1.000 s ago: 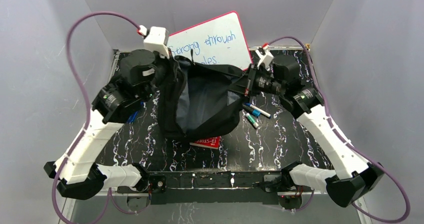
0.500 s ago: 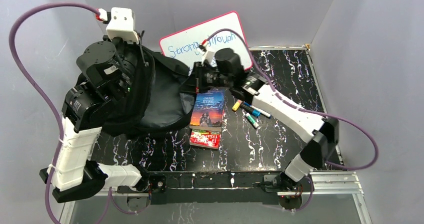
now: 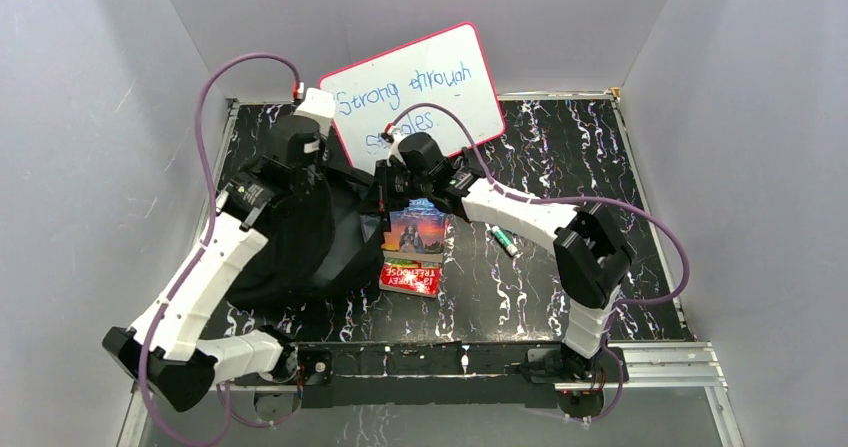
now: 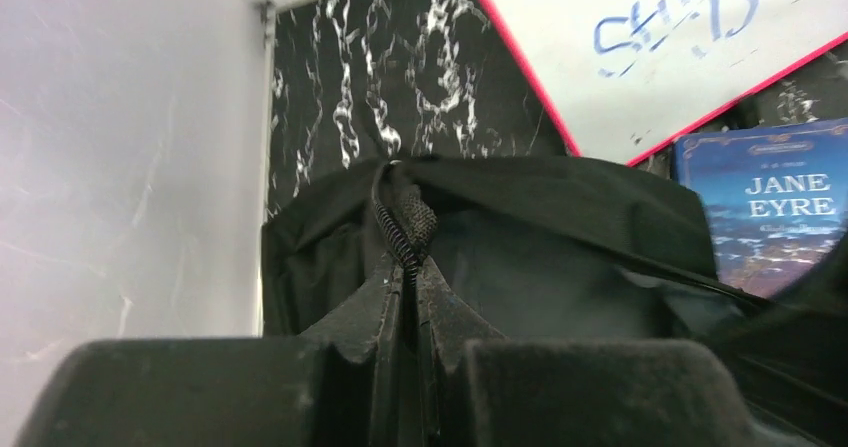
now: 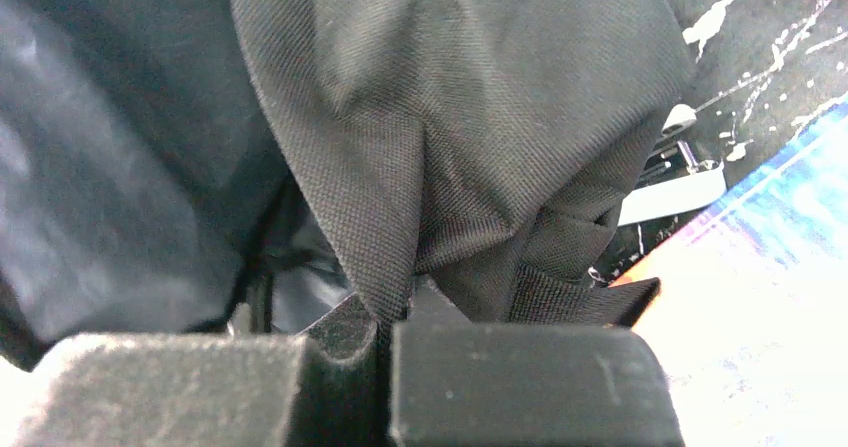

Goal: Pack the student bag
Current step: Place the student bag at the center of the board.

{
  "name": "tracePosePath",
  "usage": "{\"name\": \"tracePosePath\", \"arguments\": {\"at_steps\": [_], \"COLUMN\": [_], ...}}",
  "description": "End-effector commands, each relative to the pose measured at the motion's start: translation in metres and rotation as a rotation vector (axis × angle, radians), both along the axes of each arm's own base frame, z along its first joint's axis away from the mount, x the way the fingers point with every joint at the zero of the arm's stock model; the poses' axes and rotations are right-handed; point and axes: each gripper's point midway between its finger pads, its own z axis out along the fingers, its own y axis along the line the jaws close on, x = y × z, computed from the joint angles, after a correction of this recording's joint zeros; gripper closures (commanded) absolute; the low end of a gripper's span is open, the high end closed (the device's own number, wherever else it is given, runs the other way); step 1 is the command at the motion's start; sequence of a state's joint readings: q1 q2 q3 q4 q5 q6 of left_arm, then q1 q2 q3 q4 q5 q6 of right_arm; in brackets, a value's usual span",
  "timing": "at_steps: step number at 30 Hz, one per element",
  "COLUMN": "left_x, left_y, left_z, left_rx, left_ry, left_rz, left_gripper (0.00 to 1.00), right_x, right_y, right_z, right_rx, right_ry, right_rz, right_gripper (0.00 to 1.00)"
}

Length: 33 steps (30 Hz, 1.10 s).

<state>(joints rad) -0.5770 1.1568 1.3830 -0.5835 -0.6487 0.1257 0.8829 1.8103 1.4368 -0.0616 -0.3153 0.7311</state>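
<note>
The bag's opening already gapes between both grippers. My right gripper next needs to go down slightly, bring the fold of the bag down beside the Jane Eyre book [image 3: 415, 229], and let the fold go.
The student bag [image 3: 290, 242], black and slumped, lies at the left-centre of the table. My left gripper [image 3: 322, 170] is shut on its zipper edge [image 4: 405, 229], holding the far rim up. My right gripper [image 3: 383, 182] is shut on a fold of the bag's black fabric [image 5: 440, 147] at its right rim, beside the books. A blue "Jane Eyre" book [image 3: 415, 229] lies flat just right of the bag, on top of a red book [image 3: 410, 278]. In the left wrist view the Jane Eyre book [image 4: 775, 202] sits beyond the bag's opening.
A red-framed whiteboard [image 3: 425, 82] with blue writing leans at the back. A marker [image 3: 503, 239] lies right of the books, under my right forearm. Grey walls enclose the table on three sides, the left wall close to the bag.
Both grippers have carried the bag leftward, uncovering the Jane Eyre book. The left arm rose and has come back down. The right arm has reached across toward the left.
</note>
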Motion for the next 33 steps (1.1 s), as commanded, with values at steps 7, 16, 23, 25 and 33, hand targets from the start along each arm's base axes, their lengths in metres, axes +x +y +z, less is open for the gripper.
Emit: {"name": "tracePosePath", "arguments": {"at_steps": [7, 16, 23, 25, 33], "left_x": [0.02, 0.01, -0.007, -0.008, -0.001], "left_y": [0.07, 0.118, 0.121, 0.116, 0.099], "left_z": [-0.028, -0.06, -0.088, -0.088, -0.083], "left_rx": [-0.299, -0.226, -0.283, -0.309, -0.388], "left_ry": [0.085, 0.203, 0.281, 0.28, 0.278], "left_rz": [0.115, 0.365, 0.409, 0.385, 0.311], "left_gripper": [1.0, 1.0, 1.0, 1.0, 1.0], "right_x": [0.013, 0.029, 0.041, 0.043, 0.049], "right_y": [0.018, 0.017, 0.021, 0.016, -0.013], "right_z": [0.01, -0.029, -0.041, -0.039, 0.011], "right_rx": [0.072, 0.006, -0.04, -0.068, -0.093], "right_ry": [-0.081, -0.038, -0.07, -0.101, -0.254], "right_rz": [0.005, -0.031, -0.012, -0.016, -0.098], "right_gripper": [1.0, 1.0, 0.97, 0.85, 0.39]}}
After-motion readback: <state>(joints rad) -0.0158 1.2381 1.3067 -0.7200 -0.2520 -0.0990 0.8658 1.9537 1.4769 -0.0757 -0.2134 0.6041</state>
